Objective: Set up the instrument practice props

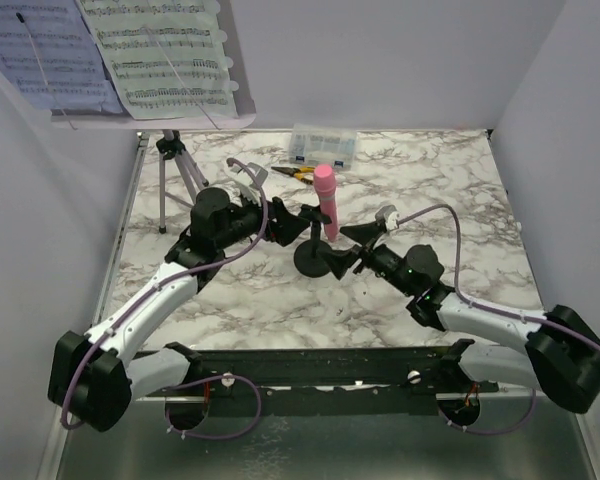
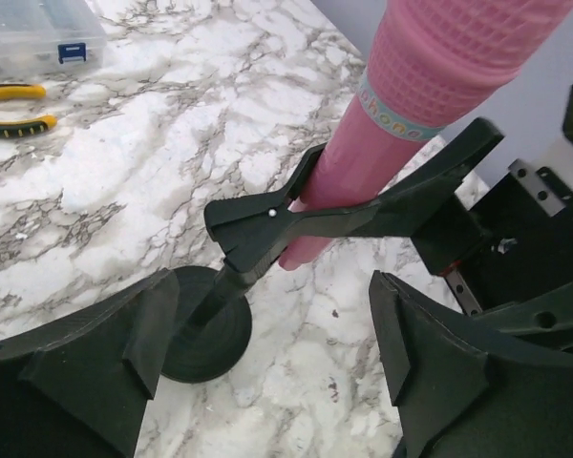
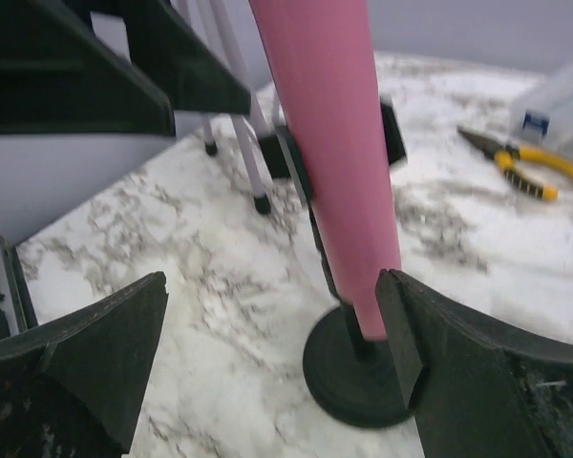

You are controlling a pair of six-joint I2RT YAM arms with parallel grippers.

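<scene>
I should next raise my right gripper and move it outward around the microphone's pink handle (image 1: 328, 208) (image 3: 332, 91), because the handle stands outward of my gripper and reaches above it.
The pink toy microphone (image 1: 325, 198) stands upright in the clip of its black stand, whose round base (image 1: 314, 262) rests on the marble table. My left gripper (image 1: 292, 225) is open just left of it, holding nothing. In the left wrist view the microphone (image 2: 401, 105) sits in the clip (image 2: 296, 215) ahead of the open left gripper (image 2: 272, 358). My right gripper (image 1: 348, 248) is open just right of the stand. In the right wrist view the microphone (image 3: 329, 143) and base (image 3: 349, 386) lie beside the right finger of the open gripper (image 3: 272, 358). The lilac music-stand plate (image 1: 150, 118) holds a lavender page (image 1: 45, 55) and a white page (image 1: 165, 55), on its tripod (image 1: 175, 165).
A clear compartment box (image 1: 323, 145) and yellow-handled pliers (image 1: 295, 172) lie at the back of the table, behind the microphone. The pliers show in the left wrist view (image 2: 14, 110) and the right wrist view (image 3: 530, 167). Tripod legs (image 3: 239, 143) stand to the left of the microphone. Grey walls enclose the table.
</scene>
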